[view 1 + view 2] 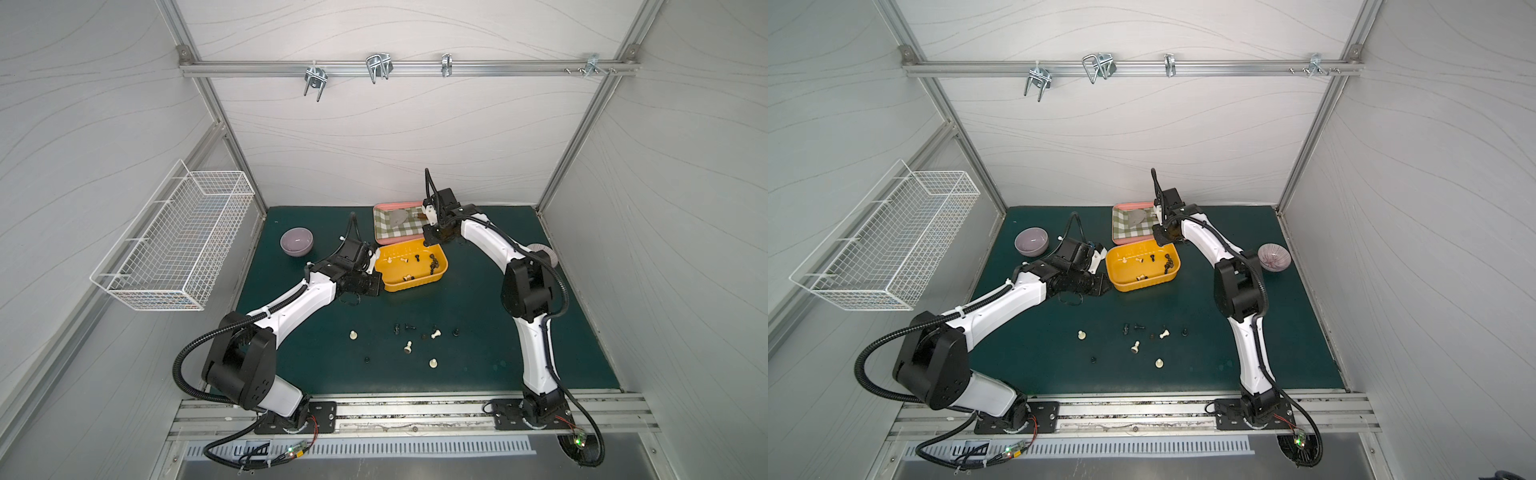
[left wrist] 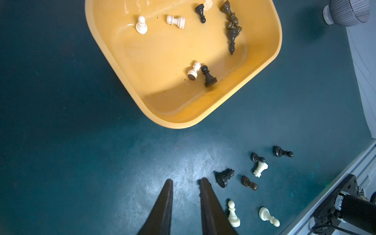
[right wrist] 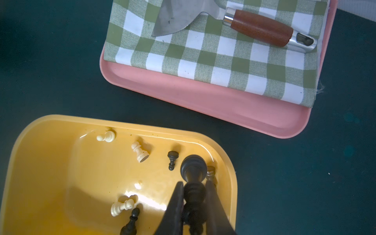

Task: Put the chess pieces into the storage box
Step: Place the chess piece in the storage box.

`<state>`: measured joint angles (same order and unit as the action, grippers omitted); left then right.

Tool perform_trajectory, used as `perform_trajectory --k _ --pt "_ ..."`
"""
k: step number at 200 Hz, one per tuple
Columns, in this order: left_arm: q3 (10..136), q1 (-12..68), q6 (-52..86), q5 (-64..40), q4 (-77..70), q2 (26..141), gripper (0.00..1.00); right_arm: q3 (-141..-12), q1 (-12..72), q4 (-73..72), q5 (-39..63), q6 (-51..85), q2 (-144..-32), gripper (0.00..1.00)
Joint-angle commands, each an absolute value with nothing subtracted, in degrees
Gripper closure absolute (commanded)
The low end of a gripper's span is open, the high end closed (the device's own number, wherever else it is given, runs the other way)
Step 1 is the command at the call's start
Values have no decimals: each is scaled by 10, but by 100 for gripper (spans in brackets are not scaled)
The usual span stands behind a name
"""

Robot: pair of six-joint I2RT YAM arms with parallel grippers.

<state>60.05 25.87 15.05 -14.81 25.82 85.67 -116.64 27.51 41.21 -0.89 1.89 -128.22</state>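
Observation:
Next, my right gripper lowers to the box's far corner (image 1: pixel 427 249) (image 3: pixel 201 151) below it and releases the black chess piece, which already hangs over the bottom of the box.
The yellow-orange storage box (image 1: pixel 415 287) (image 1: pixel 1142 287) sits mid-table and holds several chess pieces (image 1: pixel 433 262) (image 2: pixel 232 30) (image 3: pixel 140 152), black and cream. My right gripper (image 3: pixel 194 184) (image 1: pixel 434 237) hangs over the box's far right corner, shut on a black chess piece (image 3: pixel 192 168) whose base points away from the wrist. Several more pieces lie loose on the green mat nearer the front, cream ones (image 1: pixel 408 347) and black ones (image 1: pixel 397 329) (image 2: pixel 223 178). My left gripper (image 2: pixel 186 181) (image 1: pixel 372 286) hovers beside the box's left end, open, nothing between its fingers.
Behind the box is a pink tray (image 3: pixel 203 97) (image 1: pixel 395 240) with a green checked cloth and a brown-handled metal server (image 3: pixel 262 27). A purple bowl (image 1: pixel 296 242) stands far left, a striped bowl (image 1: pixel 1273 257) at the right. A white wire basket (image 1: pixel 174 241) hangs on the left wall.

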Motion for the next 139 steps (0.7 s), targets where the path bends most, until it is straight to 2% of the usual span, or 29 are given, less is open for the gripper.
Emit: perform_trajectory --k 1,115,139 --pt "600 256 156 -159 236 858 74 -1184 272 430 -22 9 -1304 88" --pt "570 256 159 -159 239 831 74 -1221 284 435 -21 16 -1374 87" --pt "566 256 160 -158 238 829 74 -1224 286 441 -21 19 -1379 85"
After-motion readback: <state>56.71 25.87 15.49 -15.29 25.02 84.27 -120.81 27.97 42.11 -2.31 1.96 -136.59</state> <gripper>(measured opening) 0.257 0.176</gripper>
